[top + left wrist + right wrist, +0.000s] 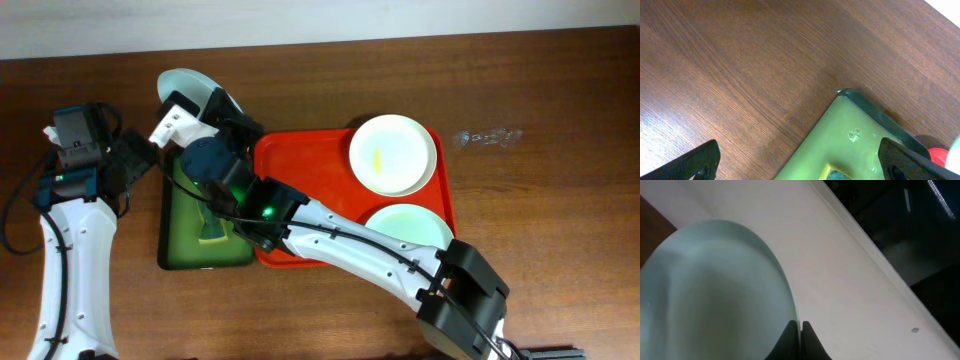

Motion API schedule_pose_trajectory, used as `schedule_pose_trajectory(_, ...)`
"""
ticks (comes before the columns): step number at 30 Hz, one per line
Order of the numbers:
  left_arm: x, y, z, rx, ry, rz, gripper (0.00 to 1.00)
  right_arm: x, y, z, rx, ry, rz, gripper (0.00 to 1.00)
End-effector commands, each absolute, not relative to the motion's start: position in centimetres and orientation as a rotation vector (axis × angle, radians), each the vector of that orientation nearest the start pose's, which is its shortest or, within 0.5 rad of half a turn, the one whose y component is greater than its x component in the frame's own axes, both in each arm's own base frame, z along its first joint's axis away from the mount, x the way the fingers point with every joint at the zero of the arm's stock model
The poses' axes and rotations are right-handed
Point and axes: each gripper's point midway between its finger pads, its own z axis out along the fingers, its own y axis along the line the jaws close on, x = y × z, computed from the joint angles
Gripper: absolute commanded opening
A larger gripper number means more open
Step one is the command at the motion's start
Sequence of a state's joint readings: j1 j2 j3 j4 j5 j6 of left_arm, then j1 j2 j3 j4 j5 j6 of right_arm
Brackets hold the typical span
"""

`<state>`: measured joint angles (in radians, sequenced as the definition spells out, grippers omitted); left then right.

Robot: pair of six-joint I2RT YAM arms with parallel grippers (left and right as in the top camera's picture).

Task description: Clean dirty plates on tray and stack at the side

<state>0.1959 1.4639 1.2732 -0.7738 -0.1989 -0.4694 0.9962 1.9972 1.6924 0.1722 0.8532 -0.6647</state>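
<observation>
My right gripper swings over the red tray's far edge next, levels the plate and lowers it to release.
My right gripper (799,330) is shut on the rim of a pale blue-green plate (710,295) and holds it tilted up in the air near the table's far left (185,85). The red tray (300,165) holds a white-cream plate (393,152) with a yellow smear and a second pale blue-green plate (410,225), partly under my right arm. My left gripper (800,165) is open and empty, hovering over the wood just left of the dark green tray (850,140). A sponge (213,232) lies in that green tray (180,240).
The dark green tray sits left of the red tray, touching it. My right arm crosses over the red tray's front left part. Bare brown wood (540,200) lies right of the red tray and left of the green tray (730,75).
</observation>
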Motion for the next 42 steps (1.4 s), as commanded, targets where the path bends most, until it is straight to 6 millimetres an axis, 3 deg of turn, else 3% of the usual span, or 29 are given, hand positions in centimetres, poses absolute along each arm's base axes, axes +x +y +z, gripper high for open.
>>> schedule_pose_trajectory(1, 36.9, 11.1, 20.2, -0.908, 2.307, 0.139, 0.99, 43.1, 38.1, 31.7, -0.443, 1.626, -0.290, 0.04)
schedule_pose_trajectory(3, 36.9, 11.1, 20.2, -0.908, 2.307, 0.139, 0.99, 44.1, 36.3, 27.2, -0.307, 1.821, -0.129, 0.04)
schedule_pose_trajectory(4, 36.9, 11.1, 20.2, -0.908, 2.307, 0.139, 0.99, 43.6, 36.9, 23.1, -0.284, 2.016, 0.100, 0.04)
schedule_pose_trajectory(5, 36.9, 11.1, 20.2, -0.908, 2.307, 0.139, 0.99, 42.8, 37.5, 20.5, -0.247, 2.180, 0.326, 0.04)
schedule_pose_trajectory(7, 36.9, 11.1, 20.2, -0.908, 2.307, 0.139, 0.99, 43.0, 36.5, 18.8, -0.219, 2.322, 0.521, 0.04)
schedule_pose_trajectory(9, 36.9, 11.1, 20.2, -0.908, 2.307, 0.139, 0.99, 44.6, 32.8, 19.5, -0.168, 2.377, 0.615, 0.04)
schedule_pose_trajectory(12, 36.9, 11.1, 20.2, -0.908, 2.307, 0.139, 0.99, 46.6, 22.5, 19.5, 0.037, 2.516, 0.742, 0.04)
schedule_pose_trajectory(14, 36.9, 11.1, 20.2, -0.908, 2.307, 0.139, 0.99, 46.4, 14.2, 17.7, 0.233, 2.633, 0.735, 0.04)
schedule_pose_trajectory(15, 36.9, 11.1, 20.2, -0.908, 2.307, 0.139, 0.99, 45.9, 8.3, 16.6, 0.433, 2.679, 0.687, 0.04)
schedule_pose_trajectory(17, 36.9, 11.1, 20.2, -0.908, 2.307, 0.139, 0.99, 44.3, 1.7, 16.2, 0.623, 2.698, 0.743, 0.04)
schedule_pose_trajectory(18, 36.9, 11.1, 20.2, -0.908, 2.307, 0.139, 0.99, 43.1, 0.2, 16.5, 0.613, 2.702, 0.838, 0.04)
schedule_pose_trajectory(19, 36.9, 11.1, 20.2, -0.908, 2.307, 0.139, 0.99, 42.0, -1.2, 16.4, 0.601, 2.719, 0.855, 0.15)
schedule_pose_trajectory(20, 36.9, 11.1, 20.2, -0.908, 2.307, 0.139, 0.99, 41.5, -1.5, 16.2, 0.593, 2.738, 0.845, 0.22)
schedule_pose_trajectory(22, 36.9, 11.1, 20.2, -0.908, 2.307, 0.139, 0.99, 41.5, 0.6, 16.2, 0.520, 2.766, 0.855, 0.43)
schedule_pose_trajectory(23, 36.9, 11.1, 20.2, -0.908, 2.307, 0.139, 0.99, 41.8, 2.3, 16.3, 0.450, 2.771, 0.859, 0.52)
schedule_pose_trajectory(24, 36.9, 11.1, 20.2, -0.908, 2.307, 0.139, 0.99, 42.5, 5.5, 16.1, 0.306, 2.783, 0.798, 0.72)
schedule_pose_trajectory(25, 36.9, 11.1, 20.2, -0.908, 2.307, 0.139, 0.99, 42.9, 7.5, 15.7, 0.244, 2.798, 0.714, 0.74)
schedule_pose_trajectory(27, 36.9, 11.1, 20.2, -0.908, 2.307, 0.139, 0.99, 43.7, 11.7, 14.6, 0.218, 2.803, 0.526, 0.70)
schedule_pose_trajectory(28, 36.9, 11.1, 20.2, -0.908, 2.307, 0.139, 0.99, 44.5, 14.8, 14.1, 0.154, 2.758, 0.402, 0.68)
schedule_pose_trajectory(30, 36.9, 11.1, 20.2, -0.908, 2.307, 0.139, 0.99, 45.9, 17.6, 12.9, 0.112, 2.653, 0.129, 0.63)
schedule_pose_trajectory(33, 36.9, 11.1, 20.2, -0.908, 2.307, 0.139, 0.99, 47.1, 18.8, 10.2, 0.108, 2.631, 0.054, 0.58)
schedule_pose_trajectory(38, 36.9, 11.1, 20.2, -0.908, 2.307, 0.139, 0.99, 48.2, 17.5, 6.2, 0.161, 2.672, 0.016, 0.43)
schedule_pose_trajectory(42, 36.9, 11.1, 20.2, -0.908, 2.307, 0.139, 0.99, 47.8, 17.3, 3.1, 0.158, 2.731, -0.017, 0.41)
